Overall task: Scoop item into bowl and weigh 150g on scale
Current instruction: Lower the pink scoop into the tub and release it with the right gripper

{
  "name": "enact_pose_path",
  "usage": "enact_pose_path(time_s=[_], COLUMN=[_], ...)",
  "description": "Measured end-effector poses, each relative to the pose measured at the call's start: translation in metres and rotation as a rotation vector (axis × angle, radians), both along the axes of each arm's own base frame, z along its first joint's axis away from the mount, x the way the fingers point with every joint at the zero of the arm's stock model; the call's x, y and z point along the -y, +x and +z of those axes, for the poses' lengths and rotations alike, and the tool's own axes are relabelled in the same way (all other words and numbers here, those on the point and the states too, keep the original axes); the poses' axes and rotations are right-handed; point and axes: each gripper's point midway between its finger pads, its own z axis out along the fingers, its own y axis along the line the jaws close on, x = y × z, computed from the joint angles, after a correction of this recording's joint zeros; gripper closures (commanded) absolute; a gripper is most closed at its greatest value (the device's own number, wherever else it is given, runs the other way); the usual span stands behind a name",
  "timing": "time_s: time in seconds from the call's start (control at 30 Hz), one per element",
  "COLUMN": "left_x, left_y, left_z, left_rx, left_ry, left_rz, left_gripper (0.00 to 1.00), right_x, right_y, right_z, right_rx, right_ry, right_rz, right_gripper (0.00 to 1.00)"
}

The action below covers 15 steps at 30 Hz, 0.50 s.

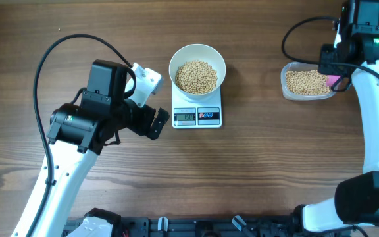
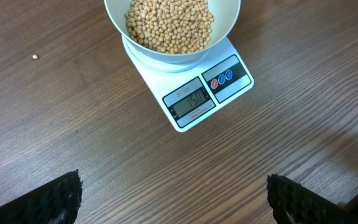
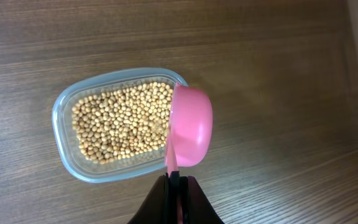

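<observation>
The robot's right gripper will next turn the scoop, then lower the scoop's cup onto the beans in the clear tub (image 3: 64, 134) to release, as the scale already reads the target weight.
The white bowl (image 1: 174, 63) stands on the scale (image 1: 197, 117), holding a heap of tan beans (image 1: 197, 76). In the left wrist view the scale's display (image 2: 191, 102) reads 150, below the bowl (image 2: 229, 25). My left gripper (image 2: 174, 193) is open over bare wood, left of the scale, and holds nothing; its black fingertips (image 2: 61, 196) show at the bottom corners. My right gripper (image 3: 174, 180) is shut on the handle of a pink scoop (image 3: 191, 134). The scoop's cup hangs at the right end of a clear tub (image 3: 64, 134) of beans (image 3: 120, 130).
The clear tub (image 1: 285, 82) sits at the far right of the wooden table, under the right arm. A single stray bean (image 2: 35, 56) lies on the wood left of the bowl. Black cables loop above both arms.
</observation>
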Motion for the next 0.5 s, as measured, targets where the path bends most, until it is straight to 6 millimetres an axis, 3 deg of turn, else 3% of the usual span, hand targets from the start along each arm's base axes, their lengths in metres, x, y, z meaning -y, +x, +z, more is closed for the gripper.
enact_pose_path(time_s=[0.2, 0.5], left_x=[0.000, 0.000], left_y=[0.000, 0.000], left_z=[0.000, 0.000], left_rx=[0.000, 0.000], left_ry=[0.000, 0.000], left_rz=[-0.001, 0.000], left_gripper=[0.00, 0.00], right_x=[-0.035, -0.044], right_y=[0.006, 0.007], right_z=[0.003, 0.003], right_rx=[-0.012, -0.017], right_ry=[-0.063, -0.077], right_rz=[0.121, 0.155], right_gripper=[0.96, 0.96])
